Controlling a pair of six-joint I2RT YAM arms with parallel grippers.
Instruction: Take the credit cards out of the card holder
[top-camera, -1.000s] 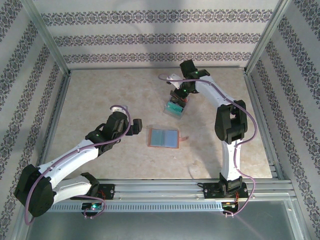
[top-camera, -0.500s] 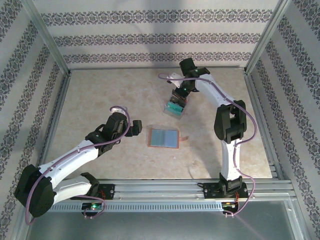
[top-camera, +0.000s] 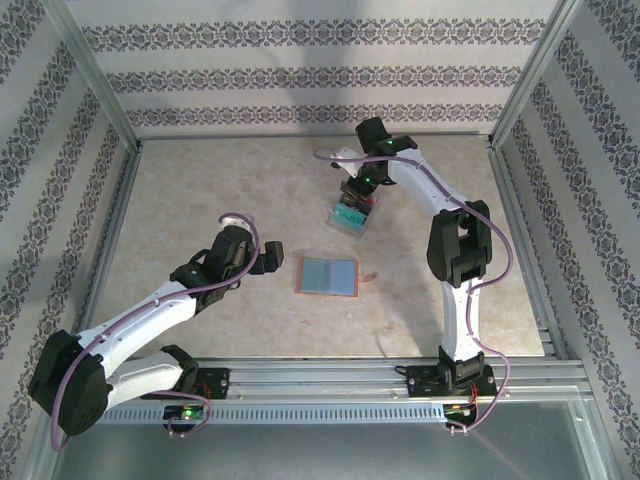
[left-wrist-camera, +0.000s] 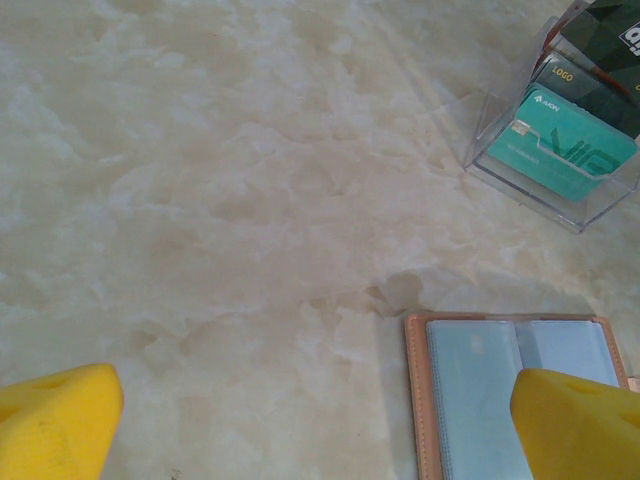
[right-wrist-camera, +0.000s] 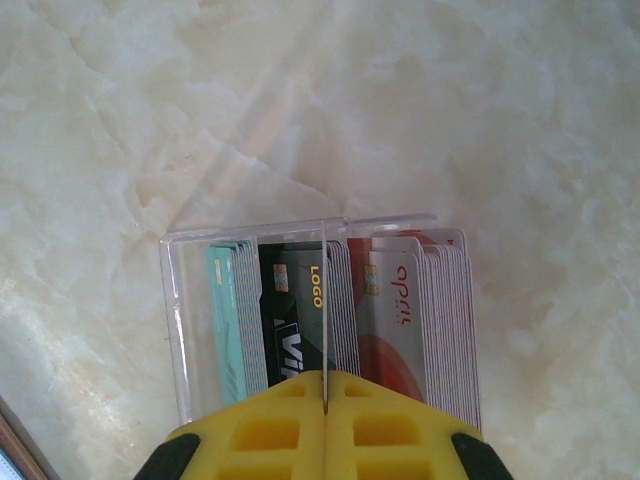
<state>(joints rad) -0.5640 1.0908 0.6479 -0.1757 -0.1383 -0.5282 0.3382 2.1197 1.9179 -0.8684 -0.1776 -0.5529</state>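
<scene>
The thin credit card in my right gripper should go down next, among the black cards in the clear box (top-camera: 348, 218) (right-wrist-camera: 308, 310), because its edge lines up with them.
The card holder (top-camera: 328, 275) lies open and flat mid-table, brown-rimmed with grey-blue pockets (left-wrist-camera: 480, 390). My left gripper (top-camera: 272, 256) hovers just left of it, open, with nothing between its yellow fingertips (left-wrist-camera: 318, 428). My right gripper (top-camera: 358, 195) is over a clear plastic box (top-camera: 348, 218) farther back. It is shut (right-wrist-camera: 325, 405) on a thin credit card (right-wrist-camera: 325, 300) seen edge-on, standing down into the box. Other credit cards stand in the box: teal (right-wrist-camera: 225, 320), black (right-wrist-camera: 290, 320) and red-and-white (right-wrist-camera: 400, 320).
The clear box (left-wrist-camera: 555, 150) sits up and to the right of the wallet on the pale marbled tabletop (top-camera: 200, 210). Metal frame rails (top-camera: 120, 200) and patterned walls close in the table on the left, back and right.
The right arm has shifted very slightly over the clear box, still shut. The left arm and the wallet have not moved.
</scene>
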